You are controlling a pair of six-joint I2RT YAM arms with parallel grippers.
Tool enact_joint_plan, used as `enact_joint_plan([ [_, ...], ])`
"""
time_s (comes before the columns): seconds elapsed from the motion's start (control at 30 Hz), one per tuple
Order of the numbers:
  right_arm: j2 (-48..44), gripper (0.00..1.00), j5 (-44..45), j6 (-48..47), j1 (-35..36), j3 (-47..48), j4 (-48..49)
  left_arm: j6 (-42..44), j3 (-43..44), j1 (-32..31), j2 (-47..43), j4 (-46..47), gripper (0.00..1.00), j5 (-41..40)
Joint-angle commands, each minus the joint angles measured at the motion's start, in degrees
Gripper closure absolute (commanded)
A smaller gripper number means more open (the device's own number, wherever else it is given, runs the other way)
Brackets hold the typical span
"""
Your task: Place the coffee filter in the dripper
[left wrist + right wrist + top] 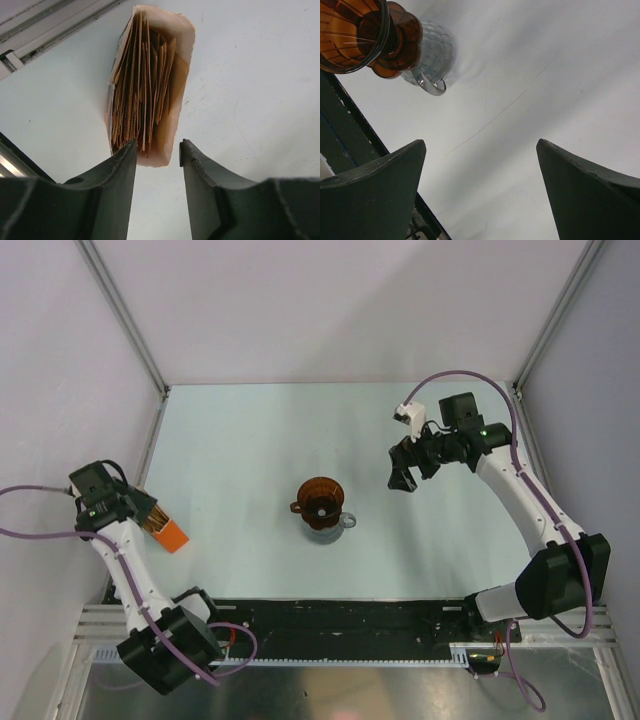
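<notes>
My left gripper lowers around the paper edge and closes next. Below, a brown paper edge in the box [170, 533] [149, 113] lines up with the finger gap.
The dripper [319, 497], a reddish-brown translucent cone, sits on a clear glass jug [338, 521] at mid-table. It also shows in the right wrist view [350, 35], upper left. No loose coffee filter is in view. A small orange box [170, 533] holds a pack of brown paper edges [140, 90]. My left gripper [148, 512] is open, and in its wrist view [157, 147] the fingertips reach over the box's near end, holding nothing. My right gripper [403, 480] is open and empty, right of the dripper; its wrist view [480, 145] shows only table between the jaws.
The glass jug [432, 55] has a handle on the side toward the right gripper. The table's left frame rail [45, 30] lies close beside the box. A black strip [330, 615] runs along the near table edge.
</notes>
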Motion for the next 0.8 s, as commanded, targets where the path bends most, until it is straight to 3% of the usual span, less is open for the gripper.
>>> enact_joint_plan([
  [0.0, 0.6, 0.01, 0.2, -0.4, 0.5, 3.1, 0.1, -0.3, -0.1, -0.3, 1.0, -0.4, 0.54, -1.0],
  [0.27, 0.6, 0.01, 0.4, -0.6, 0.5, 3.0, 0.0, -0.6, -0.2, -0.3, 3.9, -0.2, 0.62, -2.9],
  [0.57, 0.9, 0.00, 0.7, -0.6, 0.4, 3.1, 0.3, -0.7, 0.6, -0.3, 4.1, -0.3, 0.96, -1.8],
  [0.77, 1.6, 0.00, 0.5, -0.7, 0.5, 4.0, 0.1, -1.0, 3.7, -0.3, 1.3, -2.3, 1.00, -1.6],
])
